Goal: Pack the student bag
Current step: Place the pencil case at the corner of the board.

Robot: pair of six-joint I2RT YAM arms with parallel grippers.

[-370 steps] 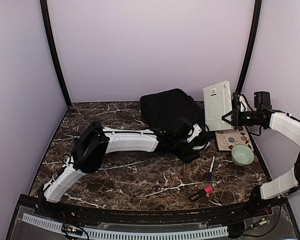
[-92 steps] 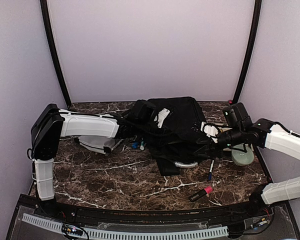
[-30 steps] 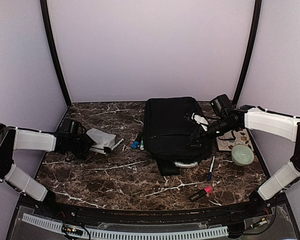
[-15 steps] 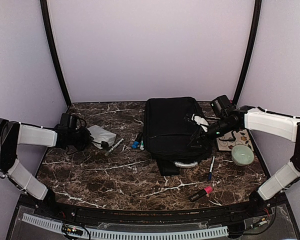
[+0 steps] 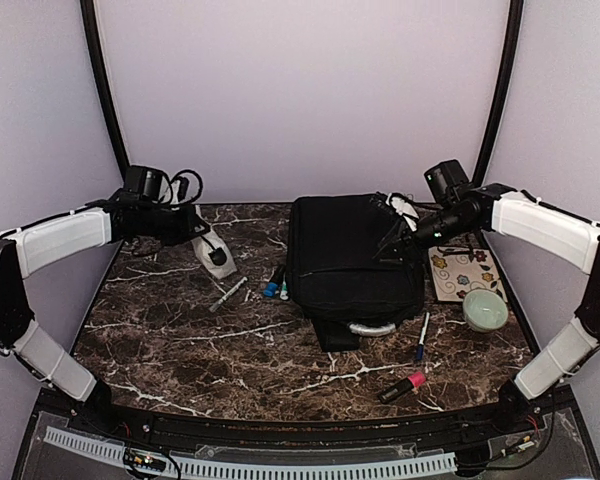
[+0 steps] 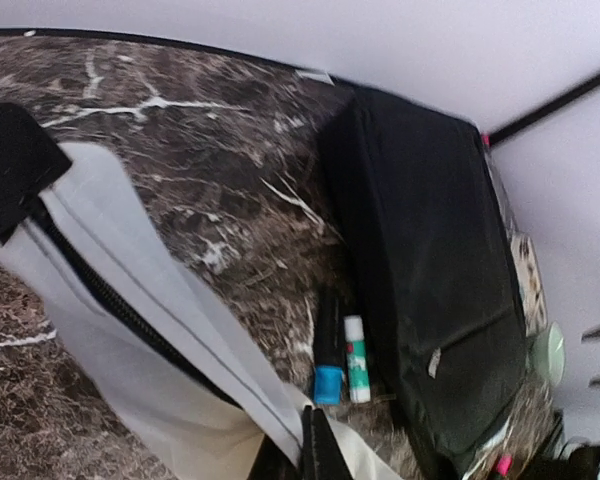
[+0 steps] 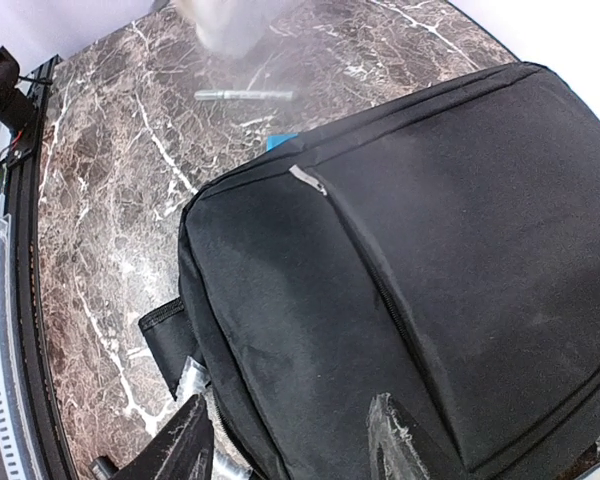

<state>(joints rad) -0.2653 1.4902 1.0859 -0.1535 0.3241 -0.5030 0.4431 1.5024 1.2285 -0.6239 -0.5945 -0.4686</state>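
My left gripper will swing back and down next, turning, past the silver pen to the bare table by the bag's near corner (image 5: 270,330).
The student bag (image 5: 345,260) is a large black backpack lying flat and zipped at the table's middle, also visible in the left wrist view as the student bag (image 6: 435,270). My left gripper (image 5: 193,233) is shut on a small grey pouch (image 5: 218,258), which hangs in the air over the back left of the table. In the left wrist view the left gripper (image 6: 318,445) pinches the pouch (image 6: 130,300) near its black zipper. My right gripper (image 5: 400,237) hovers open over the bag's right side. In the right wrist view the right gripper (image 7: 290,440) has only the bag's fabric (image 7: 410,250) beneath it.
A silver pen (image 5: 228,293), a blue-capped marker (image 5: 270,284) and a glue stick (image 5: 284,290) lie left of the bag. Right of it are a floral notebook (image 5: 465,275), a green bowl (image 5: 485,310), a blue pen (image 5: 421,337) and a pink marker (image 5: 403,386).
My left gripper closed on the grey pouch and lifted it up and toward the back wall. The silver pen now lies bare on the table. The right gripper rose slightly.
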